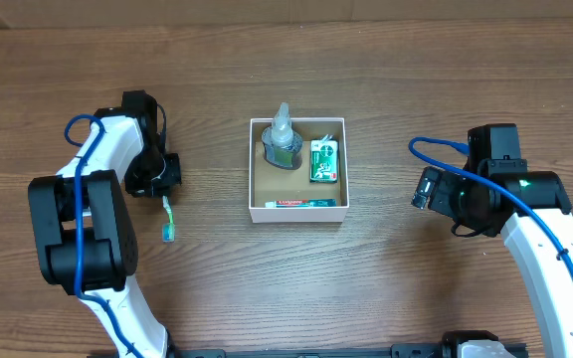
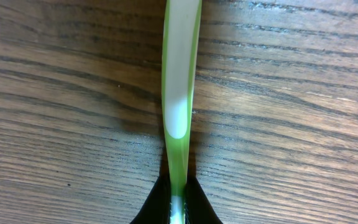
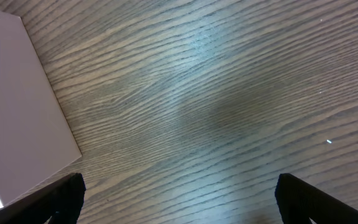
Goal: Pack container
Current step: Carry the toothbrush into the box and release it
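The box's bare bottom is right of my left gripper in the overhead view, so it will rise across the box's side and release the toothbrush (image 1: 168, 219) there.
The container (image 1: 257, 179), a small white-walled box with a brown inside, stands mid-table. It holds a clear bottle (image 1: 282, 139), a green packet (image 1: 323, 160) and a toothpaste tube (image 1: 301, 203) along its near wall. A green and white toothbrush (image 1: 168, 219) lies left of the box. My left gripper (image 1: 164, 189) is shut on its handle (image 2: 179, 93) close to the table. My right gripper (image 3: 179, 193) is open and empty over bare wood, right of the box, whose white wall (image 3: 17, 112) shows at the left of the right wrist view.
Both arms' white links and blue cables reach in from the near side, the left arm (image 1: 88, 239) and the right arm (image 1: 545, 249). The wooden table (image 1: 416, 70) spreads all round the box.
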You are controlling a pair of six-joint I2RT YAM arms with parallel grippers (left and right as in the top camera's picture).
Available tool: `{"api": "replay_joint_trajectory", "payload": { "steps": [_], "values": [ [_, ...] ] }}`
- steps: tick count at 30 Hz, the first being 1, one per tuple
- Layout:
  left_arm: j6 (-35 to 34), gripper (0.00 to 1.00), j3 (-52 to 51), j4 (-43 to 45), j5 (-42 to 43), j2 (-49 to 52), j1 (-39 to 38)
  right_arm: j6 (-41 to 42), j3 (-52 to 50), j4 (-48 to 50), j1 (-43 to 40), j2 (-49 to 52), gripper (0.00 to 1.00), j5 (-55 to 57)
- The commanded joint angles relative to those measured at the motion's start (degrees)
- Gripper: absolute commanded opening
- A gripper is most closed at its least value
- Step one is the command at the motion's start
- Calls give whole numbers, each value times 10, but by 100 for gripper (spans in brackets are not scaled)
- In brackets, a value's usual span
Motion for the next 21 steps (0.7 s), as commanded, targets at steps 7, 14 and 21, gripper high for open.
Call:
{"api": "replay_joint_trajectory", "payload": {
  "steps": [7, 14, 21],
  "values": [
    [-6, 4, 20, -22, 0, -28, -14, 0, 8, 3, -2, -2, 100, -1],
    [42, 4, 63, -21, 1, -187, -100, 0, 8, 3, -2, -2, 100, -1],
    [228, 4, 67, 11, 1, -279, -272, 0, 8, 6, -2, -2, 100, -1]
  ]
}}
